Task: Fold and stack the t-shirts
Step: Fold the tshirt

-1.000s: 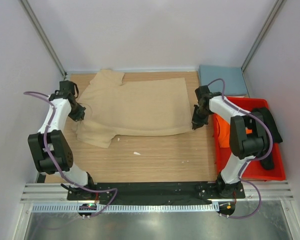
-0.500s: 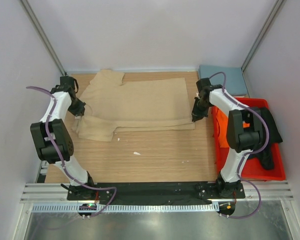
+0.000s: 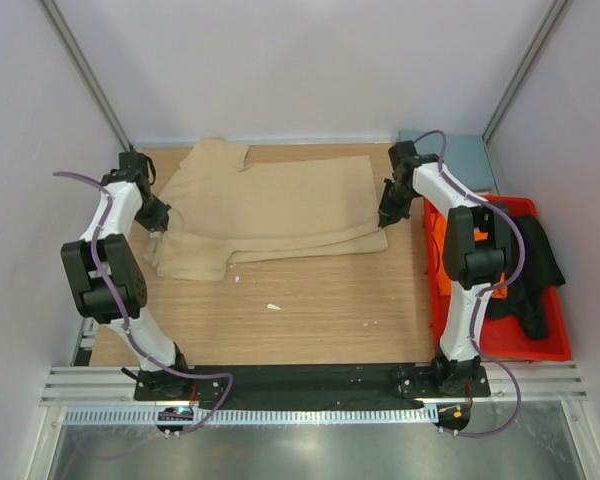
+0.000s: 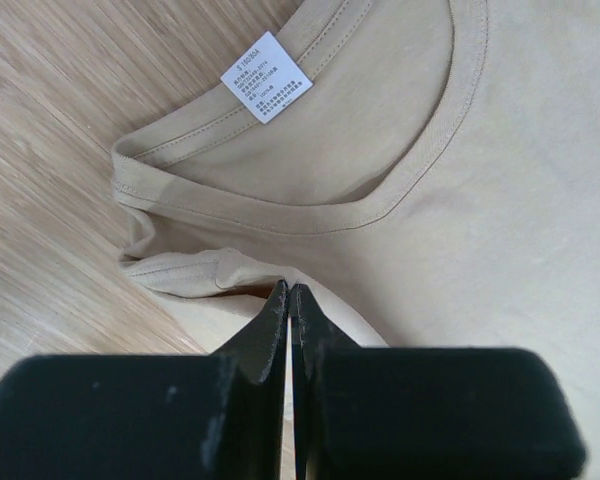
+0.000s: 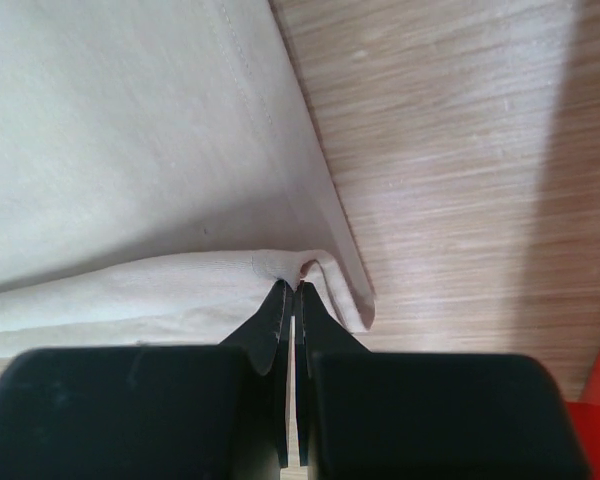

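Observation:
I should lower my right gripper slightly outward and let go of the pinched fold onto the t-shirt's flat bottom hem [image 3: 375, 217] [image 5: 307, 222], which is below the gripper's fingers. The fold is standing raised.
The tan-beige t-shirt [image 3: 280, 200] lies spread across the far half of the table, its near edge lifted and folded back. My left gripper [image 3: 158, 222] is shut on cloth beside the collar; the left wrist view shows its tips [image 4: 289, 290] pinching a fold below the collar and the white label [image 4: 266, 78]. My right gripper [image 3: 385, 220] is shut on the shirt's right hem; the right wrist view shows its tips [image 5: 293, 286] pinching the folded hem [image 5: 320, 270]. The orange shirt [image 3: 442, 250] and black shirt [image 3: 535, 265] lie in the bin. The slate blue-grey shirt [image 3: 450, 160] lies at the back right.
The red plastic bin [image 3: 500, 351] stands along the table's right edge, close to my right arm. A small white scrap [image 3: 273, 306] lies on the bare wood in front of the shirt. White walls and metal posts enclose the table.
Both grippers have moved toward the far side, carrying the shirt's near edge with them. The near part of the shirt now lies folded over itself.

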